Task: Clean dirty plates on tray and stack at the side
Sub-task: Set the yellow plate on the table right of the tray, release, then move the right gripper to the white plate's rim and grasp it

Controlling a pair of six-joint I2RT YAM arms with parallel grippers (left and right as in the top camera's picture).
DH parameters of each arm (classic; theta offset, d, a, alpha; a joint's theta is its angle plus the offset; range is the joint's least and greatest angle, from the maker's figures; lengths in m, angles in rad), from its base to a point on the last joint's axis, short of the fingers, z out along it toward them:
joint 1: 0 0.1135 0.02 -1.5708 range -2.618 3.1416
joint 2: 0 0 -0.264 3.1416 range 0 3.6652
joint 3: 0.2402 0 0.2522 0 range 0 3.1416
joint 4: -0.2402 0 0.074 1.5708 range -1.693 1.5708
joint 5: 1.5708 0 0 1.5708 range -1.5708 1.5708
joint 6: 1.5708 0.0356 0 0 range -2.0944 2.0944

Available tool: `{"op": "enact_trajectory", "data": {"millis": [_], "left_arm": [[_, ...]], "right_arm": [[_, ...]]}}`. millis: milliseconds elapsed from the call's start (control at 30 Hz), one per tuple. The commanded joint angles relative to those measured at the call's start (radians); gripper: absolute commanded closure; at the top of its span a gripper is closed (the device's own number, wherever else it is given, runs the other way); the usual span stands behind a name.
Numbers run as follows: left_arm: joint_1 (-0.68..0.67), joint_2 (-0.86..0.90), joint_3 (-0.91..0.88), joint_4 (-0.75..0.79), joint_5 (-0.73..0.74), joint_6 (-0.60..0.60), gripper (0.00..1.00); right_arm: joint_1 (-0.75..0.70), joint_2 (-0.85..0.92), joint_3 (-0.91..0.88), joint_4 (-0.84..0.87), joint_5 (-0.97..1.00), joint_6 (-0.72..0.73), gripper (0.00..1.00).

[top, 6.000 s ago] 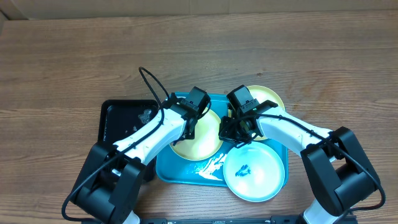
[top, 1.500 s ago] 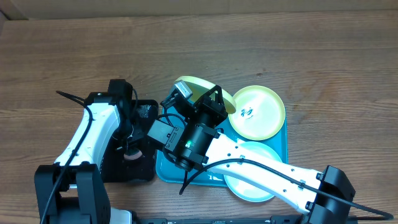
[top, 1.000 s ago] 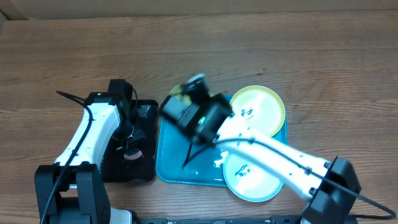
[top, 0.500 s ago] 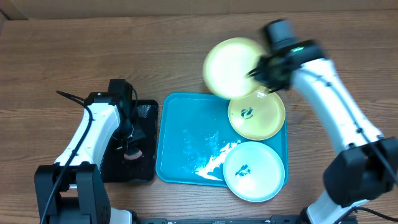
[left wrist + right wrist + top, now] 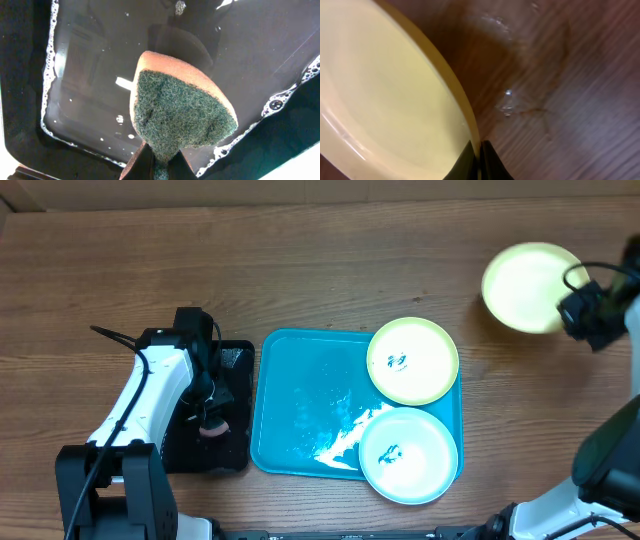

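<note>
I need to lower the clean pale yellow plate (image 5: 528, 286) with my right gripper next onto the empty wood beside the tray, and then open the gripper there.
My right gripper (image 5: 580, 308) is shut on the rim of a clean pale yellow plate (image 5: 528, 286) and holds it over the bare wood at the far right; the wrist view shows the plate (image 5: 385, 100) pinched between the fingers (image 5: 468, 160). On the blue tray (image 5: 300, 410) lie a yellow plate with a blue smear (image 5: 412, 360) and a light blue plate with a blue smear (image 5: 407, 454). My left gripper (image 5: 207, 418) is shut on a green and orange sponge (image 5: 180, 112) above soapy water in the black basin (image 5: 185, 365).
White glare and blue streaks lie on the tray's wet floor (image 5: 335, 442). The black basin (image 5: 80, 75) holds water with bubbles at its edges. Bare wooden tabletop (image 5: 330, 270) lies behind and to the right of the tray.
My right arm has carried the pale yellow plate from the tray's left part up and across to the far right of the table. My left arm went to the basin and now stays still.
</note>
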Motion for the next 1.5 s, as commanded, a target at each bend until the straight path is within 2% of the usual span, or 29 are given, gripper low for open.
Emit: {"op": "enact_trajectory", "data": {"millis": [0, 333, 533, 600, 633, 667, 800, 933, 1000, 1167, 1267, 1333, 1400, 1467], "left_arm": [[0.004, -0.017, -0.005, 0.003, 0.009, 0.019, 0.96], [0.004, -0.017, -0.005, 0.003, 0.009, 0.019, 0.96], [0.004, -0.017, -0.005, 0.003, 0.009, 0.026, 0.96], [0.004, -0.017, -0.005, 0.003, 0.009, 0.026, 0.96], [0.004, -0.017, -0.005, 0.003, 0.009, 0.026, 0.96], [0.004, -0.017, -0.005, 0.005, 0.009, 0.026, 0.96], [0.004, -0.017, -0.005, 0.012, 0.009, 0.026, 0.96], [0.004, -0.017, -0.005, 0.015, 0.009, 0.026, 0.95], [0.004, -0.017, -0.005, 0.014, 0.009, 0.026, 0.96], [0.004, -0.017, -0.005, 0.014, 0.009, 0.026, 0.96], [0.004, -0.017, -0.005, 0.014, 0.009, 0.027, 0.96], [0.004, -0.017, -0.005, 0.014, 0.009, 0.027, 0.96], [0.004, -0.017, -0.005, 0.014, 0.009, 0.032, 0.96], [0.004, -0.017, -0.005, 0.014, 0.009, 0.035, 0.96]], "right_arm": [[-0.026, -0.023, -0.100, 0.045, -0.024, -0.021, 0.96], [-0.032, -0.019, -0.317, 0.193, -0.008, 0.016, 0.96], [-0.032, -0.013, -0.366, 0.221, -0.005, 0.036, 0.96], [-0.032, -0.013, -0.366, 0.220, -0.005, 0.035, 0.60], [-0.032, -0.013, -0.365, 0.220, -0.010, 0.030, 0.34], [-0.032, -0.013, -0.364, 0.220, -0.018, 0.013, 0.20], [-0.021, -0.017, -0.299, 0.162, -0.047, -0.045, 0.21], [0.014, -0.039, -0.135, 0.029, -0.037, -0.085, 0.16], [0.039, -0.058, -0.048, -0.028, -0.034, -0.109, 0.00], [0.136, -0.083, 0.115, -0.128, -0.044, -0.279, 0.00], [0.185, -0.081, 0.118, -0.146, -0.061, -0.278, 0.00], [0.209, -0.079, 0.110, -0.165, -0.144, -0.253, 0.00], [0.232, -0.079, 0.101, -0.209, -0.251, -0.268, 0.00], [0.256, -0.079, 0.098, -0.286, -0.246, -0.231, 0.00]]}}
